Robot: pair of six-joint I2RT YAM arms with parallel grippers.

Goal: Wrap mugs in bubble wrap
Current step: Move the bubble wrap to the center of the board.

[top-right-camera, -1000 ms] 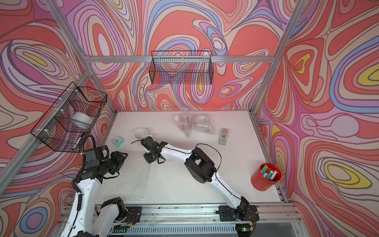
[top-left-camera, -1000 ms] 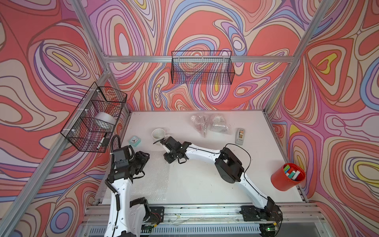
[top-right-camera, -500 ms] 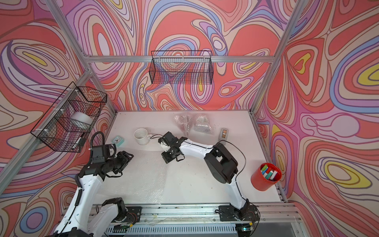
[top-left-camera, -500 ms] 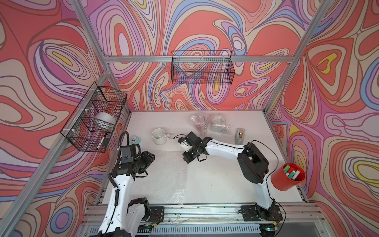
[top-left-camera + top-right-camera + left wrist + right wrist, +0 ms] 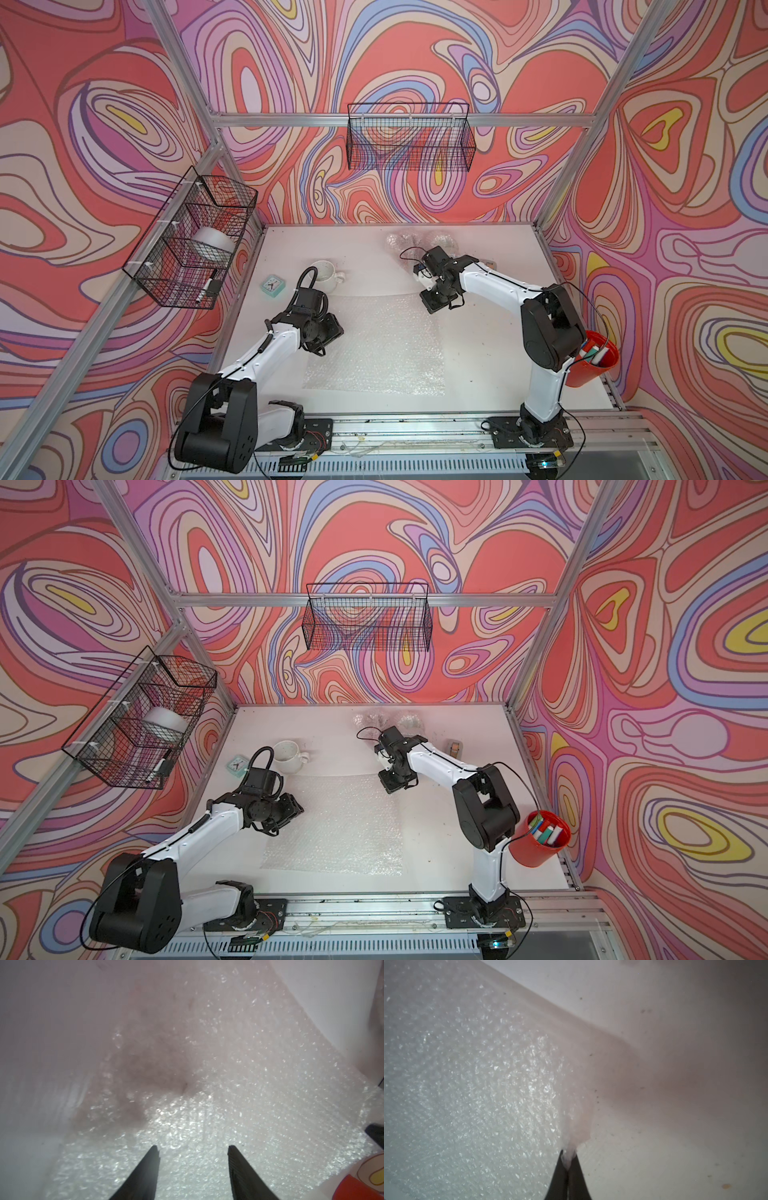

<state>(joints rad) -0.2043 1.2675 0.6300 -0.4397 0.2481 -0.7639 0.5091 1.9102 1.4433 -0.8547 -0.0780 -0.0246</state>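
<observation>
My right gripper draws slightly outward toward the tape dispenser next and releases the pinched corner on the bare tabletop, since it lies clear just beside my gripper.
A flat sheet of bubble wrap (image 5: 374, 353) (image 5: 336, 825) lies in the middle of the white table. A white mug (image 5: 323, 275) (image 5: 288, 754) stands upright behind the sheet's far left corner, off the sheet. My right gripper (image 5: 568, 1155) (image 5: 432, 305) is shut on the sheet's far right corner, and a pinch of wrap shows between its tips. My left gripper (image 5: 192, 1147) (image 5: 334, 328) hangs open over the bubble wrap (image 5: 228, 1095) near its left edge, with nothing between its fingers.
Two bubble-wrapped bundles (image 5: 399, 241) (image 5: 442, 239) lie at the back. A mint clock (image 5: 272, 285) sits left of the mug. A tape dispenser (image 5: 456, 747) is at the back right, and a red cup of markers (image 5: 594, 361) at the right edge. Wire baskets (image 5: 191, 237) (image 5: 409, 137) hang on the walls.
My right arm swung right, away from the mug, dragging the sheet along by its far right corner. My left arm moved right and down, over the sheet's left part.
</observation>
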